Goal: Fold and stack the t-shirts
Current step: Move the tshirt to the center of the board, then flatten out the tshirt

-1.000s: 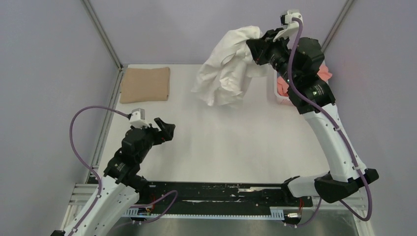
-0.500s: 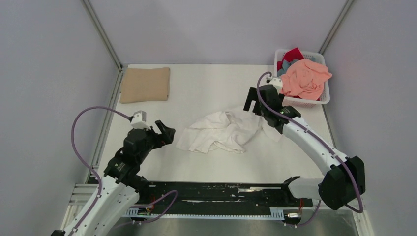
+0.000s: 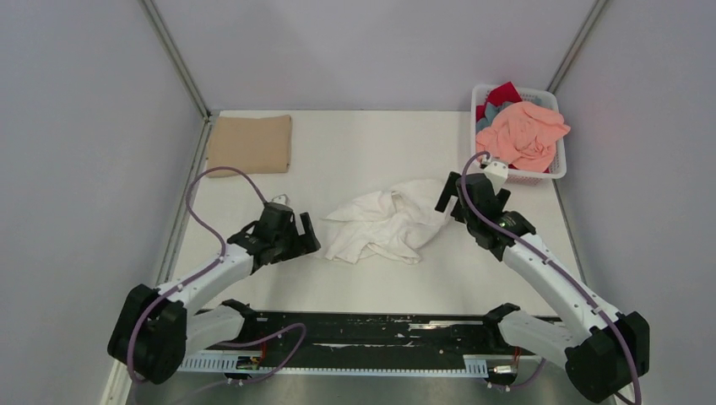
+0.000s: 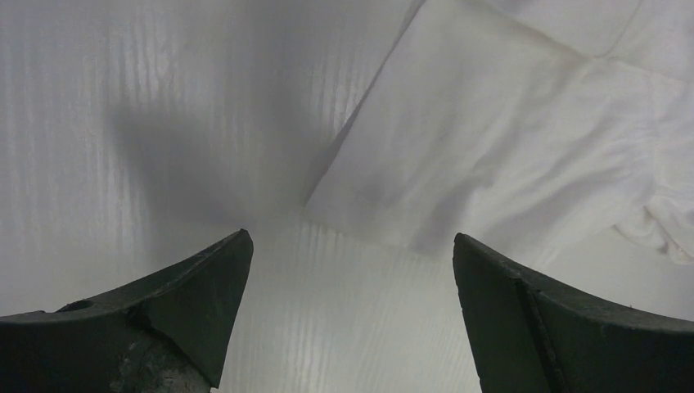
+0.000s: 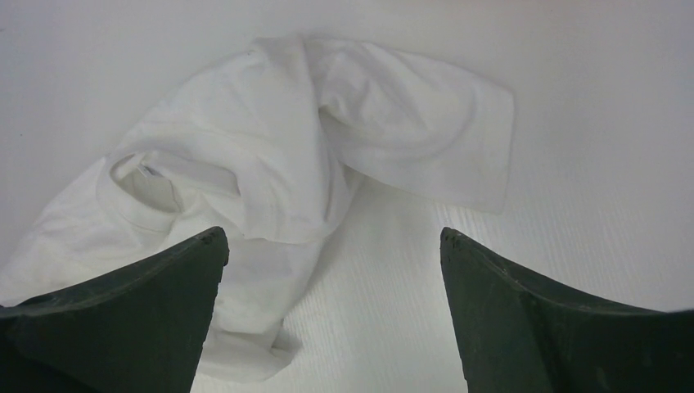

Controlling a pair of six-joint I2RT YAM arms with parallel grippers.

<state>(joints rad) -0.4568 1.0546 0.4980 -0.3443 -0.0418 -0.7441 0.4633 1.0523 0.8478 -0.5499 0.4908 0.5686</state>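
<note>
My left gripper moves down and outward onto the white shirt's slanting edge [image 3: 326, 221] [image 4: 375, 88] next, past the shirt's near corner. That edge lies below and outward of the open fingers.
A crumpled white t-shirt [image 3: 384, 224] lies in a heap mid-table. A tan t-shirt [image 3: 250, 145] lies folded at the far left. Salmon pink [image 3: 525, 135], red [image 3: 504, 92] and grey-blue [image 3: 492, 116] t-shirts are piled in the basket. My left gripper [image 3: 306, 235] is open just left of the white shirt, whose flat edge [image 4: 491, 155] lies beyond the fingertips in the left wrist view. My right gripper [image 3: 448, 197] is open at the heap's right edge, empty; the white shirt [image 5: 295, 147] shows ahead of it in the right wrist view.
A white lattice basket [image 3: 557, 169] stands at the far right corner. Metal frame posts [image 3: 173, 59] rise at the back corners beside grey walls. A black rail [image 3: 380, 329] runs along the near edge between the arm bases.
The right gripper carried the white t-shirt from beside the basket down to mid-table, let it go and opened. The left arm reached right toward the shirt's left edge.
</note>
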